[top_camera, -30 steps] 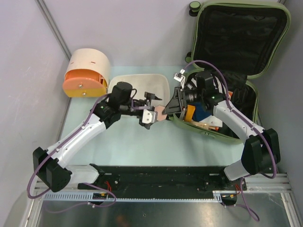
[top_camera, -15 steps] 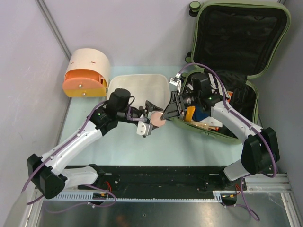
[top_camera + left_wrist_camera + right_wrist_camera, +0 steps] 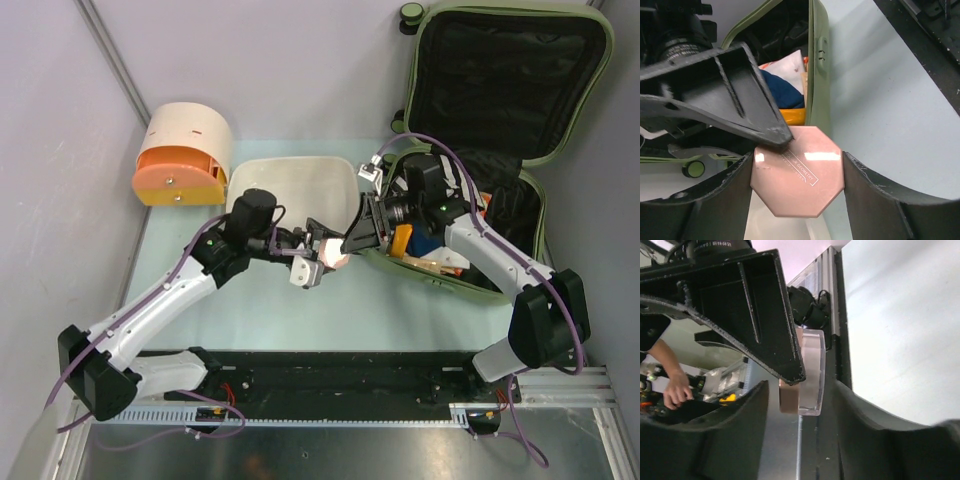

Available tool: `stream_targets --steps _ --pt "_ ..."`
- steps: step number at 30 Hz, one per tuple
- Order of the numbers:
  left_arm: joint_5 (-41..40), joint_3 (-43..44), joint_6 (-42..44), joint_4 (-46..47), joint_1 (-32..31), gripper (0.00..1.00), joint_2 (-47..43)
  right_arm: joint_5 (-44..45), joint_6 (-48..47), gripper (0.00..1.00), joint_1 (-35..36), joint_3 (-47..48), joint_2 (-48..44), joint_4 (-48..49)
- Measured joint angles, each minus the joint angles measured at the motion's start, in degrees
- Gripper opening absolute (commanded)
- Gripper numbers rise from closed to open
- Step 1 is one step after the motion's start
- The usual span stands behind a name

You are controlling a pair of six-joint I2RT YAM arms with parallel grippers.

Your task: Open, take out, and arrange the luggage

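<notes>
Next, my left gripper swings over the open orange drawer (image 3: 183,158) to release the compact (image 3: 334,257), since that drawer lies outward and to the gripper's left in the top view.
The olive-green luggage (image 3: 530,195) lies open at the back right, its lid (image 3: 505,80) propped up and showing black lining. Its green rim also shows in the left wrist view (image 3: 818,75). Both grippers meet just left of it over the table. My left gripper (image 3: 324,253) is shut on a pink octagonal powder compact (image 3: 334,257), its fingers pressing the compact's two sides (image 3: 797,182). My right gripper (image 3: 350,243) straddles the same compact (image 3: 810,375) face to face, with small gaps on both sides, so it is open.
Blue, orange and white items (image 3: 415,240) lie inside the luggage. A white rectangular tub (image 3: 290,178) stands behind my left gripper. A round cream drawer box with an orange front (image 3: 180,160) is at the back left. A black rail (image 3: 330,372) runs along the near edge.
My left arm shifted a little toward the near edge and brought its fingers onto the pink compact held out by my right gripper. My right gripper shifted slightly toward the near edge.
</notes>
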Motion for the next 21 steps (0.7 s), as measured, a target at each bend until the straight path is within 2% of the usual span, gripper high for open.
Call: stream_targets --steps 1,4,7,10,15,21 --pt "-0.1 0.0 -1.0 0.1 0.0 0.02 0.1 0.2 0.4 0.73 -0.3 0.0 0.0 0.2" --pt "-1.0 0.0 -5.7 0.1 0.2 0.00 0.2 1.2 2.0 0.93 -2.4 0.0 0.0 2.4" --pt "-2.2 0.2 -12.6 0.3 1.5 0.00 0.2 2.5 4.7 1.00 -7.8 0.0 0.0 4.8" --pt "-3.6 0.7 -22.0 1.0 5.6 0.00 0.2 5.5 8.2 1.00 -15.1 0.0 0.3 9.2" --pt "-13.0 4.3 -40.0 2.8 18.6 0.00 0.3 11.1 9.4 1.00 -23.2 1.1 0.9 10.6" --pt "-25.7 13.6 -59.4 4.8 42.2 0.00 3.9 14.0 6.6 1.00 -23.4 1.6 0.9 7.5"
